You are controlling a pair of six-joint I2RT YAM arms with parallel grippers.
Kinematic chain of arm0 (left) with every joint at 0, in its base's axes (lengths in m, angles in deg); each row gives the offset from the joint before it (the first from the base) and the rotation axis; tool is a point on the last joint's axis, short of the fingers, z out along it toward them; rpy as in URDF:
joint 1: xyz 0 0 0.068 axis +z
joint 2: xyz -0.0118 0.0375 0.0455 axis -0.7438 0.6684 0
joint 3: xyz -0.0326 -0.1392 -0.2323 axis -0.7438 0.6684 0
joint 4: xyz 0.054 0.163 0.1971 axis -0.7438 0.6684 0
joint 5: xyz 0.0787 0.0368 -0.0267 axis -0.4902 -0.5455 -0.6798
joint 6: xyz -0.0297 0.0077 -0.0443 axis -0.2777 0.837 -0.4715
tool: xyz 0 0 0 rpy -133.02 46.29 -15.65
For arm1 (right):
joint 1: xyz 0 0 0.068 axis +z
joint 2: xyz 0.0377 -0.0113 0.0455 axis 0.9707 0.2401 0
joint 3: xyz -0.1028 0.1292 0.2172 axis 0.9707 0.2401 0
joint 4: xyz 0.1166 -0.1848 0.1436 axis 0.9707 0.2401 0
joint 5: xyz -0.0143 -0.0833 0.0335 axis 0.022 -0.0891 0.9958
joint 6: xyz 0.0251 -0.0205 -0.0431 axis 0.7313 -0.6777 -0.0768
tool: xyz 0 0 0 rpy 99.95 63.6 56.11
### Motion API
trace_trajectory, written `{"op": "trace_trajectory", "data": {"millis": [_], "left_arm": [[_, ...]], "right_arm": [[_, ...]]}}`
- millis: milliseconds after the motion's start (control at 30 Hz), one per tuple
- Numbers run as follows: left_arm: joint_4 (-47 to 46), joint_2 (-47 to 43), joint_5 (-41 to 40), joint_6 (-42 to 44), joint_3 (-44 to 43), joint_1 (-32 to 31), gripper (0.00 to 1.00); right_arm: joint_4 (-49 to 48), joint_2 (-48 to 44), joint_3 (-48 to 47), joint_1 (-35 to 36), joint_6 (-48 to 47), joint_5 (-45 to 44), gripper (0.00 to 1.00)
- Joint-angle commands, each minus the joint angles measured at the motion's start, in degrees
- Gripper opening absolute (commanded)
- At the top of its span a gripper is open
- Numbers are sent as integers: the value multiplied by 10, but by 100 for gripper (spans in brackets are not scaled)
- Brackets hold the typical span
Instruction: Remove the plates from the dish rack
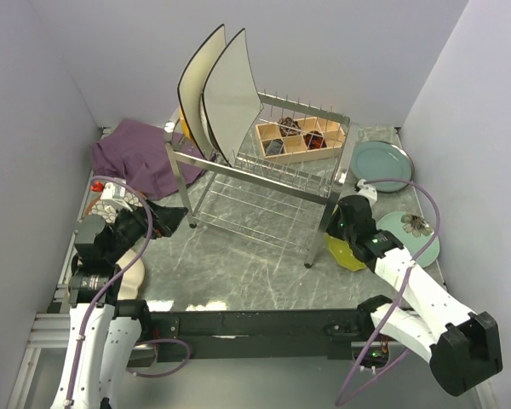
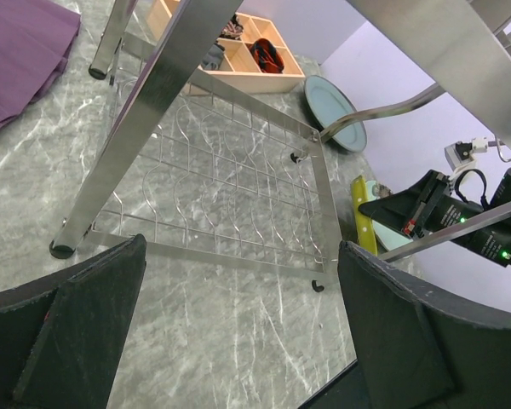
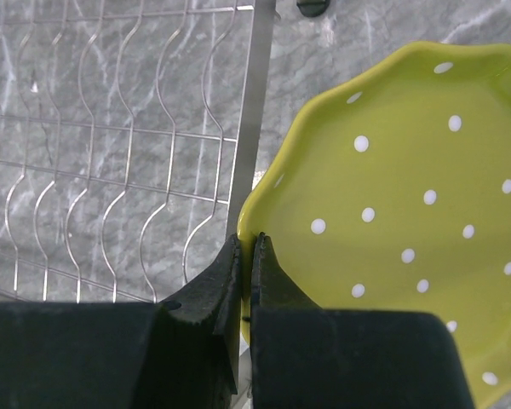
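Note:
The plate's rim is close to the rack's lower shelf. My right gripper should therefore move back and down next, onto bare table beside the front leg.
The silver dish rack (image 1: pixel 264 183) stands mid-table, and two large cream square plates (image 1: pixel 230 94) lean upright in its left end. My right gripper (image 3: pixel 249 245) is shut on the rim of a yellow-green plate with white dots (image 3: pixel 392 187). That plate (image 1: pixel 345 254) is low beside the rack's front right leg. My left gripper (image 2: pixel 241 256) is open with nothing between its fingers, high over the table in front of the rack's left legs (image 2: pixel 145 111). A teal-grey plate (image 1: pixel 381 164) and a mint flowered plate (image 1: pixel 411 232) lie on the table at the right.
A wooden compartment box (image 1: pixel 300 139) sits on the table behind the rack. A purple cloth (image 1: pixel 136 153) lies back left. A patterned plate (image 1: pixel 111 200) and a cream plate (image 1: pixel 134 274) lie by my left arm. The rack's lower wire shelf (image 3: pixel 111 153) is just left of the held plate.

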Motion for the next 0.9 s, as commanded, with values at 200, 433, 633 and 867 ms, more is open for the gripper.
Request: {"op": "trace_trajectory", "data": {"millis": [200,433,633,867], "left_arm": [[-12,4,-5,5,-6,0,100],[-14,14,0,6,-9,1,100],[-13,15,0,5,-7,1,100],[-10,9,-3,7,-5,0,99]], "right_arm": [[101,-19,41,7,71,4,0],[89,-13,79,28,102,10,0],[80,-22,100,59,145,3,0],[50,-2,114,91,191,-4,4]]}}
